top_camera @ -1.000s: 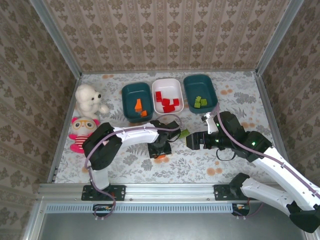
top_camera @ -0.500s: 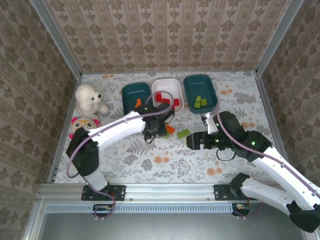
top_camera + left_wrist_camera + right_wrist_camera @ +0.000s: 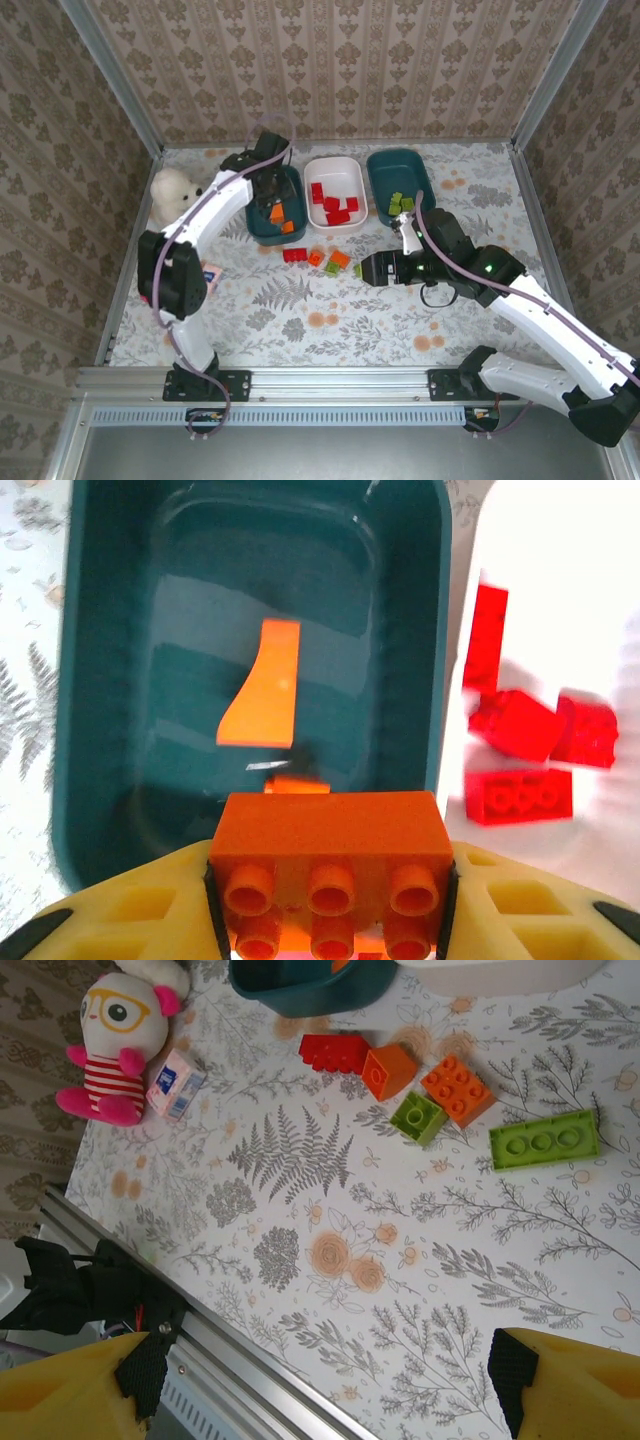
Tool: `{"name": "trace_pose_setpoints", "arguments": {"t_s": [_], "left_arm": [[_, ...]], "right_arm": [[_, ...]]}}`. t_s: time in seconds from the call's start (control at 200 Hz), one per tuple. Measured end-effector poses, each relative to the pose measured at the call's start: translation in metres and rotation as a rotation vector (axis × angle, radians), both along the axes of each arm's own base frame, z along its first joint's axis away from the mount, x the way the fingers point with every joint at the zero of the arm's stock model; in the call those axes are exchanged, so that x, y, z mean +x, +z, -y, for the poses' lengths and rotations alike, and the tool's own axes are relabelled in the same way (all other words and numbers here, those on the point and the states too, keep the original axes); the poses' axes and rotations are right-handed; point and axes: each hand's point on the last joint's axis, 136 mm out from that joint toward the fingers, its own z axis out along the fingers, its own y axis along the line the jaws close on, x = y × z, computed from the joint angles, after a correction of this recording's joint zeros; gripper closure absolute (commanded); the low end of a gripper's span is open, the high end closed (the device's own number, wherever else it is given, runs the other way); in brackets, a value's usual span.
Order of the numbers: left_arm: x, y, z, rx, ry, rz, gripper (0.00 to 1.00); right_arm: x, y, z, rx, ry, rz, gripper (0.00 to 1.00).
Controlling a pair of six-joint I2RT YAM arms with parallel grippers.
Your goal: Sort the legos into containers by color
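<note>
The bare far part of the container's bottom is below and outward of my left gripper. I should move my left gripper down and outward next, to release the orange lego beyond its matching pieces.
My left gripper (image 3: 268,186) hangs over the left dark teal container (image 3: 272,237), shut on an orange lego (image 3: 330,865) with its studs toward the camera. Below it in that container (image 3: 200,600) lie a flat orange piece (image 3: 262,685) and a smaller orange one. The white container (image 3: 340,172) holds several red legos (image 3: 520,792). The right teal container (image 3: 400,165) holds green ones (image 3: 400,204). Loose on the table lie a red lego (image 3: 335,1052), two orange legos (image 3: 390,1068) (image 3: 458,1088) and two green legos (image 3: 418,1118) (image 3: 545,1140). My right gripper (image 3: 330,1380) is open above bare table, near them.
A white plush bear (image 3: 172,192) and a pink striped doll (image 3: 115,1045) sit at the far left, with a small box (image 3: 177,1083) beside the doll. The metal rail (image 3: 330,378) runs along the table's near edge. Papered walls close in the other three sides.
My left arm has swung from the middle of the table up to the left teal container, carrying the orange lego. My right gripper has shifted slightly left.
</note>
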Motion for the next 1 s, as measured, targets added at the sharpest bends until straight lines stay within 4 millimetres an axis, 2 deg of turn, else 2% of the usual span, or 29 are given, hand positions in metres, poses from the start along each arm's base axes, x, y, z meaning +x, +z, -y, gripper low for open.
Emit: {"name": "trace_pose_setpoints", "arguments": {"t_s": [0.135,0.225,0.305,0.475,0.66,0.85,1.005], "left_arm": [[0.033,-0.016,-0.019,-0.001,0.075,-0.020,0.61],[0.044,-0.026,-0.032,-0.015,0.151,-0.044,0.62],[0.046,-0.033,-0.038,-0.032,0.219,-0.064,0.64],[0.051,-0.041,-0.040,-0.039,0.360,-0.076,0.65],[0.072,-0.053,-0.040,0.014,0.474,-0.059,0.65],[0.086,-0.072,-0.041,0.068,0.500,-0.041,0.65],[0.099,-0.080,-0.038,0.070,0.503,-0.024,0.63]], "right_arm": [[0.004,0.003,0.000,-0.002,-0.010,0.014,0.13],[0.004,0.003,0.000,-0.003,-0.013,0.016,0.13],[0.005,0.004,0.000,-0.001,-0.014,0.016,0.13],[0.006,0.001,-0.001,-0.004,-0.015,0.009,0.13],[0.007,-0.001,-0.002,-0.009,-0.015,0.004,0.13],[0.008,0.000,0.001,-0.009,-0.024,0.008,0.13],[0.008,0.006,0.009,-0.001,-0.046,0.023,0.13]]}}
